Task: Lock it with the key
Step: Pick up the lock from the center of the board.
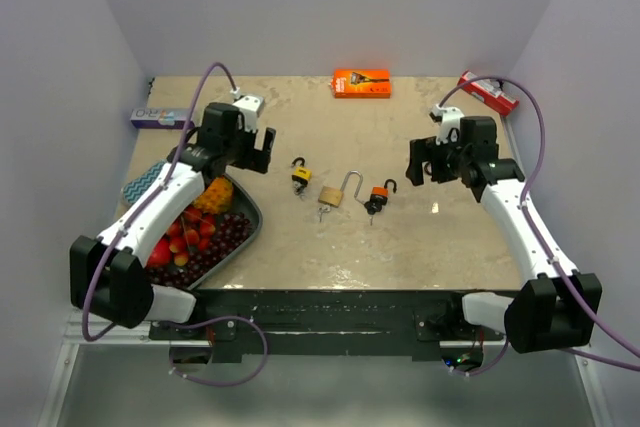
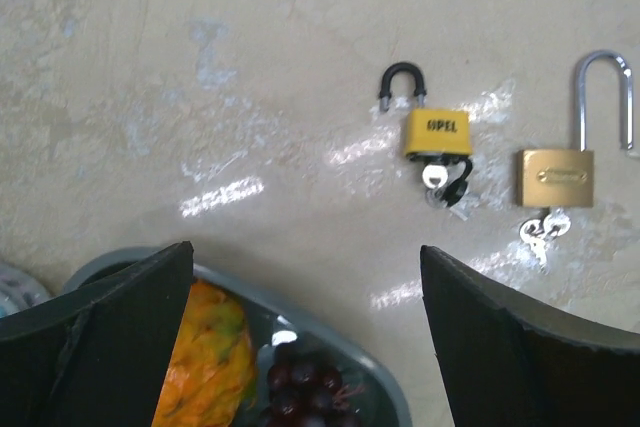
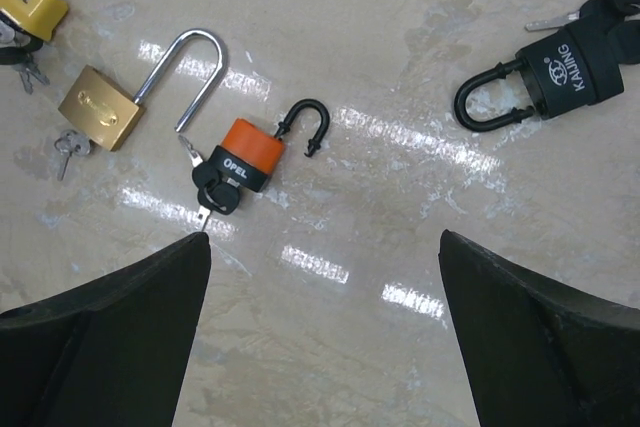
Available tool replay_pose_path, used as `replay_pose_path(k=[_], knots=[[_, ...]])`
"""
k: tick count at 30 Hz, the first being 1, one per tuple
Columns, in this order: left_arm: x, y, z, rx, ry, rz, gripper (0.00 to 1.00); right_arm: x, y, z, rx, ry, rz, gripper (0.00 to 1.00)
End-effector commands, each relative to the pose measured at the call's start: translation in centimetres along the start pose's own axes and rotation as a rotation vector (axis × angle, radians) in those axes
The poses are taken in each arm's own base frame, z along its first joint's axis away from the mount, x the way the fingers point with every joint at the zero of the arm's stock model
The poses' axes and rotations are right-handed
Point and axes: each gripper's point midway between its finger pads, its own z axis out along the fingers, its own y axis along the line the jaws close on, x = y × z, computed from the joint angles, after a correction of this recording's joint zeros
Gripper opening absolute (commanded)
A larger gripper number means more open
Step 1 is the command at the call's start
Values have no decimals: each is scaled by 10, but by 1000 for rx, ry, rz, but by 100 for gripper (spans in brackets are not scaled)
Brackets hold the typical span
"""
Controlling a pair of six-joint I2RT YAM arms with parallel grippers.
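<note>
I will next move my left gripper toward the right in the top view and down around the yellow padlock's body, because that keeps its open shackle and keys clear.
Three padlocks lie mid-table, each with a key in its base. The yellow padlock [image 1: 300,176] [image 2: 437,134] has a raised black shackle. The brass padlock [image 1: 335,196] [image 3: 98,109] has a long silver shackle standing open. The orange padlock [image 1: 379,193] [image 3: 250,152] has its black shackle unhooked and a black-headed key [image 3: 214,191]. A black padlock [image 3: 575,65] with a closed shackle shows only in the right wrist view. My left gripper [image 1: 258,150] [image 2: 306,257] hovers open left of the yellow padlock. My right gripper [image 1: 425,162] [image 3: 325,242] hovers open right of the orange one. Neither holds anything.
A grey tray [image 1: 246,236] of grapes and fruit sits under the left arm. An orange box [image 1: 361,83] lies at the back, a red packet [image 1: 488,93] at the back right, a blue-white box [image 1: 160,117] at the left wall.
</note>
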Motion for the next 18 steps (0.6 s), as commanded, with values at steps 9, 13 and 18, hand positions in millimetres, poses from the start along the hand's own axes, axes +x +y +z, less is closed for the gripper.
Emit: replay_pose_path(k=[9, 13, 18], knots=[[-32, -71, 55, -26, -36, -81, 99, -24, -5, 8, 23, -65, 38, 99], [-16, -84, 76, -67, 30, -83, 97, -20, -3, 13, 16, -60, 65, 99], [-4, -99, 96, -74, 70, -85, 91, -16, -3, 19, 7, -46, 77, 99]])
